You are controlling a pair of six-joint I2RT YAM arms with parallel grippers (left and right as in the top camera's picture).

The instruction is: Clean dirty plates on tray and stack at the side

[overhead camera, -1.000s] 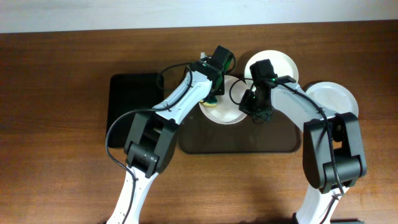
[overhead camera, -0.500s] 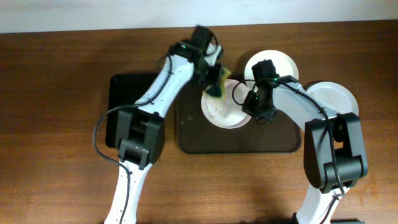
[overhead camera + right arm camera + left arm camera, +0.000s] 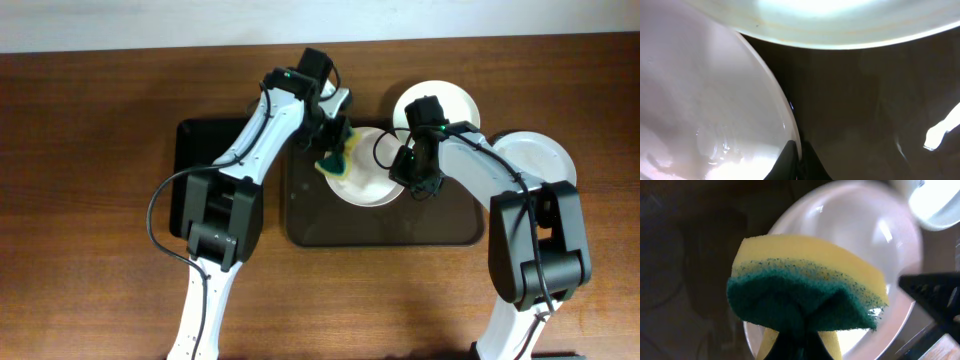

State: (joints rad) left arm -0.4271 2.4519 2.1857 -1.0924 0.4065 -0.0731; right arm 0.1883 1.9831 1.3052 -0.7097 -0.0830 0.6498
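I will lift my right gripper and carry its plate onto the third plate (image 3: 535, 158) and release it there, because that is to the gripper's right in the overhead view.
A white plate (image 3: 368, 180) lies at the far middle of the dark brown tray (image 3: 450, 222). My left gripper (image 3: 333, 160) is shut on a yellow and green sponge (image 3: 805, 287) and holds it at the plate's left edge; the plate shows below the sponge in the left wrist view (image 3: 860, 235). My right gripper (image 3: 404, 172) is shut on the plate's right rim (image 3: 715, 100). A second white plate (image 3: 445, 103) lies at the tray's far edge and shows in the right wrist view (image 3: 840, 20). A third white plate (image 3: 540, 158) lies on the table at the right.
A smaller black tray (image 3: 205, 165) lies left of the brown tray, partly under my left arm. The table's far edge runs along the top.
My left gripper has turned with the sponge, staying near the plate's upper left edge. The right gripper has stayed on the rim.
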